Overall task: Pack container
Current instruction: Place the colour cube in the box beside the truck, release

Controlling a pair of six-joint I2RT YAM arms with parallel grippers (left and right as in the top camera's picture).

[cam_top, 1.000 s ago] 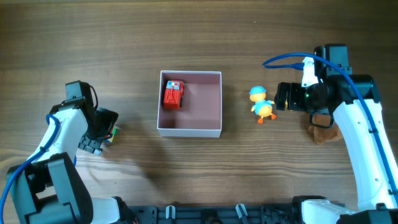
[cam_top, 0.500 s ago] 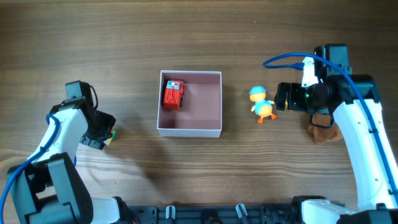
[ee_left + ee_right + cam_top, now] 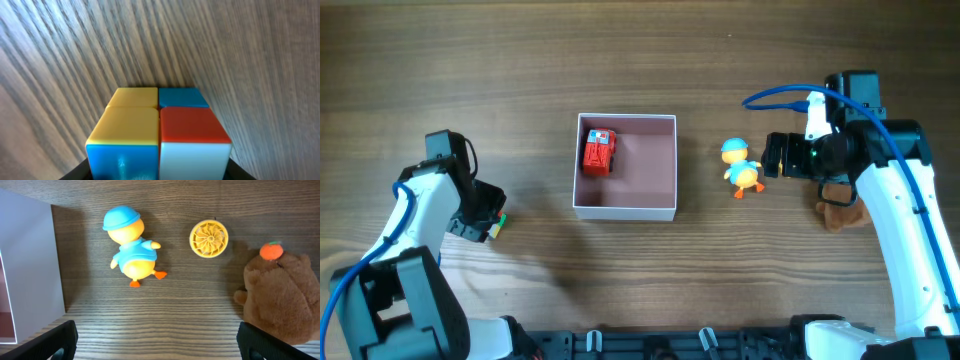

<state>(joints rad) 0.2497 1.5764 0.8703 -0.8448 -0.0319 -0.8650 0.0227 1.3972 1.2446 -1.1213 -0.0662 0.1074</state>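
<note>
My left gripper has the container's bare bottom beside the truck to its right in the overhead view. I will lift the cube (image 3: 499, 222) over the container's side and let go of it there.
The container (image 3: 651, 165), a square white box with a pink inside, sits at the table's middle and holds a red toy truck (image 3: 600, 152) in its far left corner. Its white wall shows at the left of the right wrist view (image 3: 30, 265). My left gripper (image 3: 485, 215) is shut on a multicoloured cube (image 3: 499, 222) left of the container; the cube fills the lower left wrist view (image 3: 159, 132). My right gripper (image 3: 772, 156) is open and empty (image 3: 159, 342), just right of a yellow duck with a blue cap (image 3: 741, 168) (image 3: 131, 250).
A brown plush bear (image 3: 838, 212) lies under my right arm, with an orange ball on its head (image 3: 270, 251). A small yellow ribbed disc (image 3: 209, 238) lies between the duck and the bear. The tabletop is wood (image 3: 720, 60).
My left gripper has narrowed around the cube and shifted slightly. The right arm, duck and container have not moved.
</note>
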